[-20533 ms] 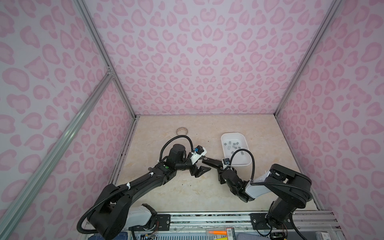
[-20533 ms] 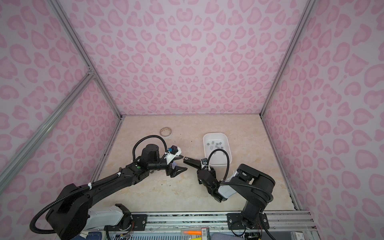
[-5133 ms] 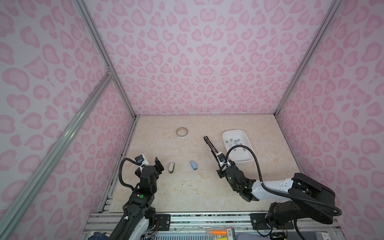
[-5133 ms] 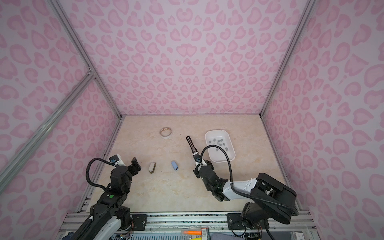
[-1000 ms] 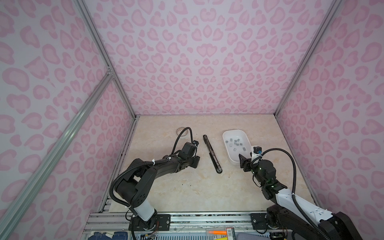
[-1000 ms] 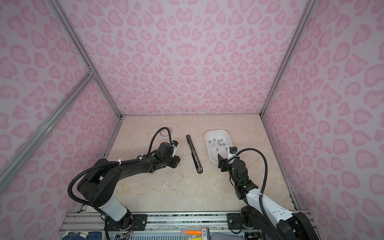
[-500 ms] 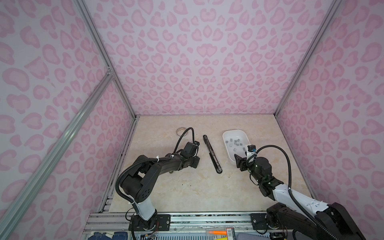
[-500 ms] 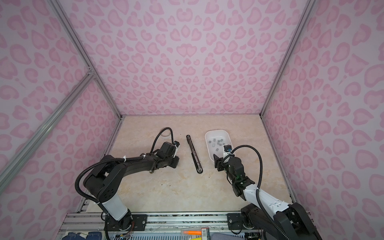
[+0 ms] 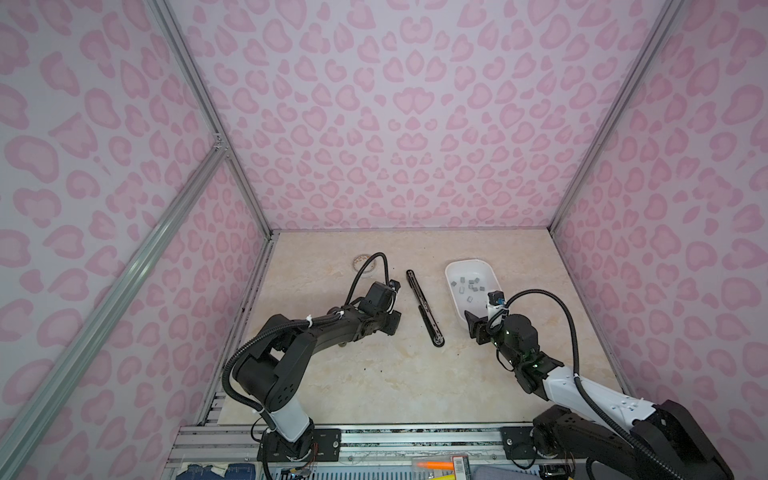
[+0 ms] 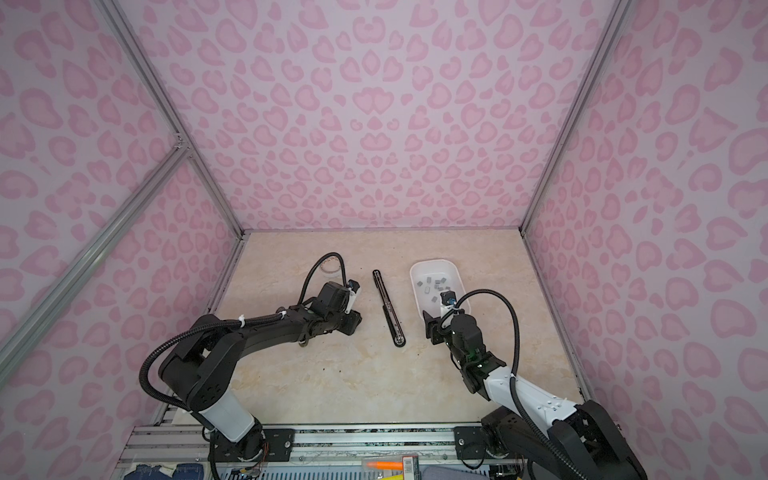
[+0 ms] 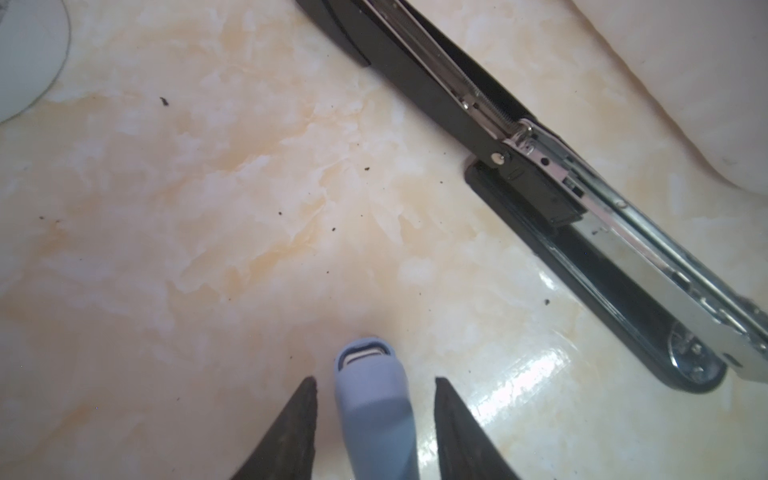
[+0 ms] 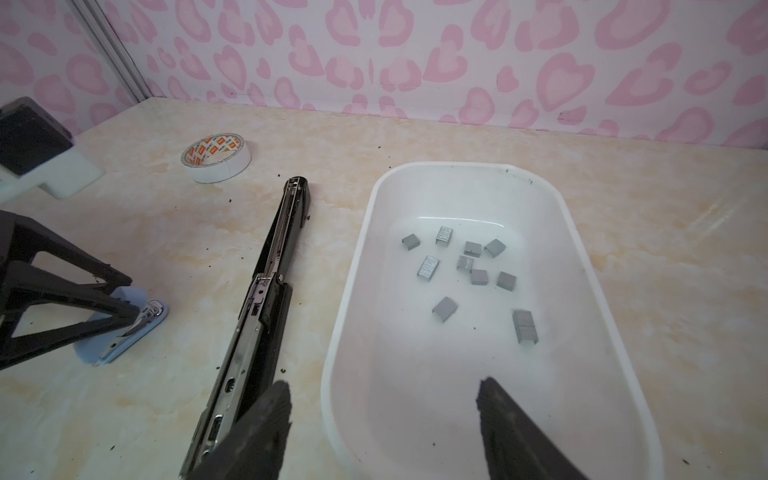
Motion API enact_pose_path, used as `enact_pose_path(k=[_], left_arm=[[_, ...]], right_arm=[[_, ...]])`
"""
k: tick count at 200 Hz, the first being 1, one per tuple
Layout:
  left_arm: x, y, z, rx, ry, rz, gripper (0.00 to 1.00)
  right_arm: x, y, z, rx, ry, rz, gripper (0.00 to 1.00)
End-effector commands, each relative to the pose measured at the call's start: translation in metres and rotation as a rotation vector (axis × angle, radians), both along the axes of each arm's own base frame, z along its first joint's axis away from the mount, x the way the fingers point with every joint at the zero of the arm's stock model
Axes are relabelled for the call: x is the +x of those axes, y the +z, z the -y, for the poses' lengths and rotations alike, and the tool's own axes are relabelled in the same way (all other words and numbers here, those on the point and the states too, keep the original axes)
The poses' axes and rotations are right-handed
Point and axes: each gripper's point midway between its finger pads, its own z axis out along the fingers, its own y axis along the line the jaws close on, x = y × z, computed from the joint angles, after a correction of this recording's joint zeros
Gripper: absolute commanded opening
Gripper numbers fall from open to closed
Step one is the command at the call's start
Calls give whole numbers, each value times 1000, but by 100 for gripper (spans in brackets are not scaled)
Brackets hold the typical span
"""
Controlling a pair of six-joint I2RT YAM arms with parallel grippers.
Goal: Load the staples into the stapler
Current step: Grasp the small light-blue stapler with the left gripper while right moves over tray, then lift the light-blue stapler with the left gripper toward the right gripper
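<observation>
My left gripper closes its open fingers where it stands next, onto both long sides of the small blue stapler's body point(image 11: 377, 424), because the fingers already straddle it.
The black stapler point(image 9: 424, 305) point(image 10: 389, 307) lies opened out flat mid-table, its metal channel facing up point(image 11: 582, 199) point(image 12: 266, 299). Several grey staples point(image 12: 469, 266) point(image 9: 469, 286) point(image 10: 434, 286) lie loose in a white tray point(image 12: 353, 291) point(image 9: 453, 270) point(image 10: 415, 274). My left gripper point(image 11: 374, 386) point(image 9: 392, 326) point(image 10: 353, 324) is open and straddles a small blue stapler point(image 11: 370, 407) point(image 12: 124, 328) on the table, with a gap on each side. My right gripper point(image 12: 382, 395) point(image 9: 473, 328) point(image 10: 432, 328) is open and empty over the tray's near end.
A roll of white tape point(image 12: 216, 156) point(image 9: 363, 264) point(image 10: 330, 266) sits behind the left gripper. Pink patterned walls close off three sides. Small dark specks dot the marble tabletop point(image 11: 208, 208).
My right gripper has risen and moved right, over the tray's near end. The left gripper has come down low over the blue stapler. The black stapler now lies clear of my right gripper, and the tray has not moved.
</observation>
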Motion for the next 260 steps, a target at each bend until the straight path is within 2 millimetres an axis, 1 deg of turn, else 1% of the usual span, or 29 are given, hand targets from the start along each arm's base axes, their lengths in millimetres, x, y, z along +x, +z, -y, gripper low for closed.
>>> enact_pose_path(k=[1, 50, 99, 110, 113, 117, 127, 138, 154, 164, 174, 183, 194, 216, 221, 223, 236, 244, 255, 260], left_arm=[[-1, -1, 2, -4, -10, 2, 46], [-1, -5, 3, 4, -18, -16, 45], [3, -9, 6, 6, -17, -21, 41], [3, -7, 7, 2, -21, -17, 37], [3, -7, 7, -1, -23, -16, 33], [4, -5, 8, -4, -25, -13, 29], [4, -4, 9, -9, -28, -9, 21], [5, -1, 10, -15, -31, -2, 15], [4, 5, 11, -26, -37, 14, 12], [3, 13, 11, -40, -50, 31, 10], [-1, 22, 12, -63, -65, 49, 9], [-7, 34, 14, -95, -88, 76, 9], [-16, 49, 14, -134, -118, 104, 9], [-38, 79, 18, -229, -192, 162, 9], [-44, 87, 19, -253, -211, 177, 8], [-46, 86, 20, -260, -220, 174, 8], [-61, 101, 24, -309, -271, 195, 6], [-69, 107, 26, -325, -290, 215, 5], [-79, 117, 27, -349, -315, 247, 5], [-84, 121, 27, -360, -328, 260, 5]], right_arm=[[2, 2, 3, -12, -16, 13, 72], [3, 1, 1, -25, -17, 7, 71], [3, 0, 0, -29, -15, 5, 71], [3, 0, 0, -29, -16, 6, 71], [3, 0, 0, -29, -16, 7, 71], [3, 0, 0, -29, -16, 7, 71], [3, 0, 0, -30, -17, 7, 71], [3, 0, 0, -30, -17, 6, 71], [3, 0, 0, -31, -18, 7, 71], [2, 1, -1, -31, -10, 2, 71], [0, 5, -6, -24, 16, -15, 70], [-3, 11, -12, 4, 36, -28, 68], [-11, 26, -24, 33, 79, -1, 68], [-34, 60, -50, 106, 168, 94, 65], [-39, 66, -57, 131, 193, 110, 64], [-41, 68, -59, 139, 203, 114, 63], [-51, 80, -78, 211, 285, 127, 55], [-54, 84, -89, 247, 325, 117, 53], [-57, 84, -107, 264, 380, 92, 52], [-60, 84, -116, 263, 409, 81, 50]])
